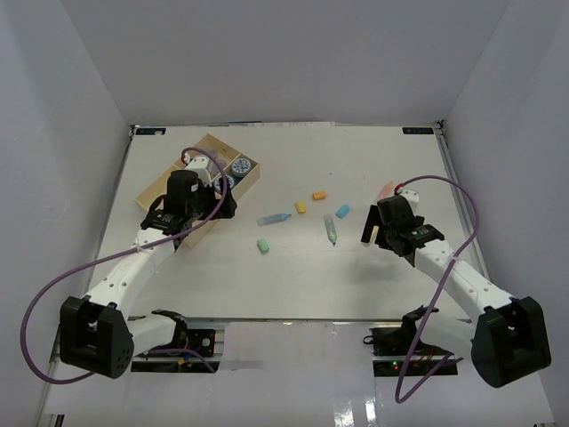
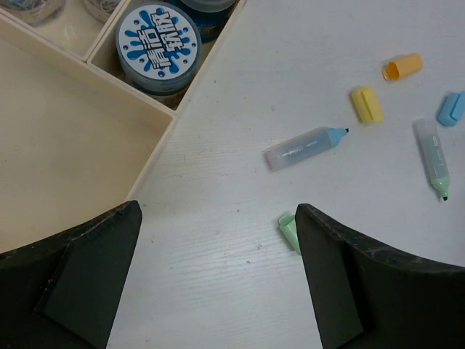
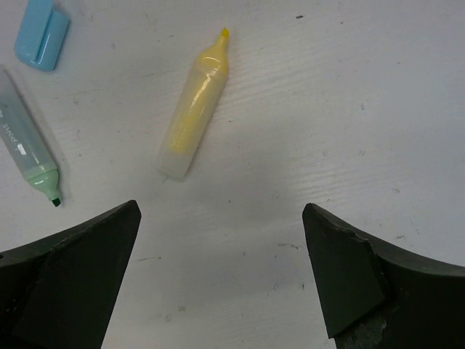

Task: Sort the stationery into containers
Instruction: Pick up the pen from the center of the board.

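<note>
The right gripper lowers its open fingers toward the left in the wrist view next, around the yellow highlighter's blunt end (image 3: 176, 161), since that end faces them.
The pale-wood tray (image 1: 153, 197) lies at the far left, and its rim (image 2: 155, 154) runs through the left wrist view. A blue-and-white tub (image 2: 160, 47) sits in a small compartment; the large compartment (image 2: 65, 145) shows bare wood. My left gripper (image 1: 218, 203) (image 2: 218, 211) hangs open over the tray's right edge, empty. On the table lie a blue highlighter (image 2: 305, 147), a green cap (image 2: 288, 229), a yellow cap (image 2: 367, 104), an orange cap (image 2: 402, 66), a blue cap (image 2: 452, 107) and a green highlighter (image 2: 432, 156). My right gripper (image 1: 378, 233) (image 3: 221, 211) is open above a yellow highlighter (image 3: 195, 109).
A pink piece (image 1: 385, 189) lies just beyond the right gripper. The blue cap (image 3: 42, 36) and green highlighter (image 3: 29, 149) lie to the left of the right gripper. White walls close off the table at the back and sides.
</note>
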You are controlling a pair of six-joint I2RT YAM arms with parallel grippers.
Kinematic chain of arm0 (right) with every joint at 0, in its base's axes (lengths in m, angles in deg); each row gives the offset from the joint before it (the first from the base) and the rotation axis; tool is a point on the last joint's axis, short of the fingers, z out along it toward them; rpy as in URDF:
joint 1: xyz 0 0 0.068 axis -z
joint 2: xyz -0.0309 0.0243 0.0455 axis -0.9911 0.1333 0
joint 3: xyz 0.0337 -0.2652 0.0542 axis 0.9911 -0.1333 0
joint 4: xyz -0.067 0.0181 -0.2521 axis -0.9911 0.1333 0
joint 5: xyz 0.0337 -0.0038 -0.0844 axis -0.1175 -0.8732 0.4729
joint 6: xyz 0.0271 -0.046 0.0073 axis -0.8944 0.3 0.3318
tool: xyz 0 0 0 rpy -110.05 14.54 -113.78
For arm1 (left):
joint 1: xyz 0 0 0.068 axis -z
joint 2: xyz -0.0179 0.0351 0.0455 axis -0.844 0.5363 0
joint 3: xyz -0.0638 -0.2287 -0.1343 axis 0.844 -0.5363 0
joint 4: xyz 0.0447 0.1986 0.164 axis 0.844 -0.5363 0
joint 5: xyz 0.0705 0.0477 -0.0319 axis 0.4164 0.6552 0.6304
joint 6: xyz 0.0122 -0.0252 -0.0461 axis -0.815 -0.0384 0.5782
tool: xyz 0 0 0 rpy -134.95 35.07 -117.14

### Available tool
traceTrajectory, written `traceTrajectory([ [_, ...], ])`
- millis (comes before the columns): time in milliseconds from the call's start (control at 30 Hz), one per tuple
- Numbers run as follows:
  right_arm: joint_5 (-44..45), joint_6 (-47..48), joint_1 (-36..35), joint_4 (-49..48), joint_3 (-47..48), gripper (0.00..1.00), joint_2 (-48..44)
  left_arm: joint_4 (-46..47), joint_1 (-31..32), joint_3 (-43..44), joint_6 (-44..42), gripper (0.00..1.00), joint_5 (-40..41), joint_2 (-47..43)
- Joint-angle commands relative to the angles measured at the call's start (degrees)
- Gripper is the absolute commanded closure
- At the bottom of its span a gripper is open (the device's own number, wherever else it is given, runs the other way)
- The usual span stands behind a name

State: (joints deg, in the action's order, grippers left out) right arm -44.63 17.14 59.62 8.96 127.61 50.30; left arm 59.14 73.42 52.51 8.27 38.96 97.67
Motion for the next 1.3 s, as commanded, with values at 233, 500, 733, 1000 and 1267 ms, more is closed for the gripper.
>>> traceTrajectory([
  [233,0.3,-6.2,2.2,-6.6,3.9,0.20,7.8,2.9,-0.4,-1.4,-0.2,0.02,5.5,-6.0],
  [500,-1.0,-8.8,2.1,-9.4,4.2,0.32,12.2,2.9,-0.4,-1.3,-0.3,0.02,4.7,-5.3],
  [733,0.4,-11.2,2.2,-9.6,5.5,0.35,15.4,2.8,-0.4,-1.3,0.2,0.02,4.1,-5.7],
  [1000,1.0,-14.1,2.1,-9.7,5.4,0.42,17.8,2.8,-0.4,-1.4,0.4,0.02,3.2,-6.4],
  [1267,1.6,-15.6,0.2,-7.5,6.5,0.43,19.1,2.7,-0.3,-1.4,0.5,0.02,3.0,-6.9],
])
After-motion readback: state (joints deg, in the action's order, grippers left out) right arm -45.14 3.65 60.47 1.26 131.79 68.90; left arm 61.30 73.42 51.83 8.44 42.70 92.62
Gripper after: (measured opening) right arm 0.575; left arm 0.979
